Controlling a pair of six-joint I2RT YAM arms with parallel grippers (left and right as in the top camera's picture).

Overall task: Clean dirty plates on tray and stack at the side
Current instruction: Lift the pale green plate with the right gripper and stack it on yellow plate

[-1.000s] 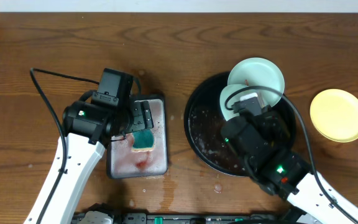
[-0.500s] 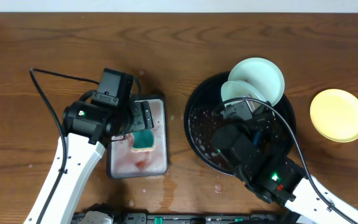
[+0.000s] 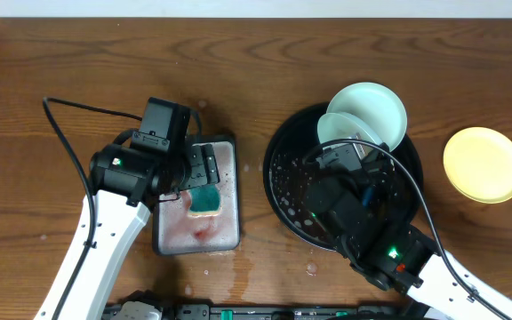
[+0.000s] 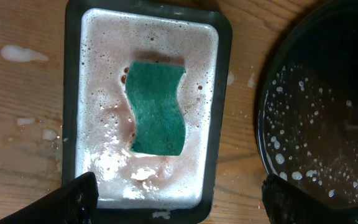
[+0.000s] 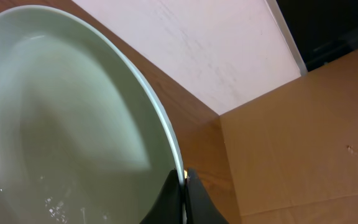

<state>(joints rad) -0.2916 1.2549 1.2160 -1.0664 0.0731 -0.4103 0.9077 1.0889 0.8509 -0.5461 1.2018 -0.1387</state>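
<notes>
Next, my right gripper carries the plate to the right in the overhead view, levels and releases it atop the yellow plate [image 3: 483, 164], since that lies off the tray.
The black tray [image 3: 283, 191] sits right of centre, wet with foam; its rim also shows in the left wrist view [image 4: 272, 118]. My right gripper [image 5: 183, 186] is shut on the rim of a mint-white plate [image 5: 61, 124], held tilted over the tray [image 3: 349, 132]. A second mint-white plate [image 3: 376, 102] leans on the tray's far rim. The yellow plate [image 3: 483, 164] lies on the bare wood at the right. My left gripper [image 4: 179, 196] is open and empty above a green sponge [image 4: 157, 109].
The sponge lies in a rectangular grey metal tray [image 3: 228, 156] of pinkish foamy water, left of the black tray. Foam spots dot the wood around it. A cable [image 3: 69, 133] trails from the left arm.
My right arm has risen a little over the tray, lifting and tilting the mint-white plate. The left arm has not moved.
</notes>
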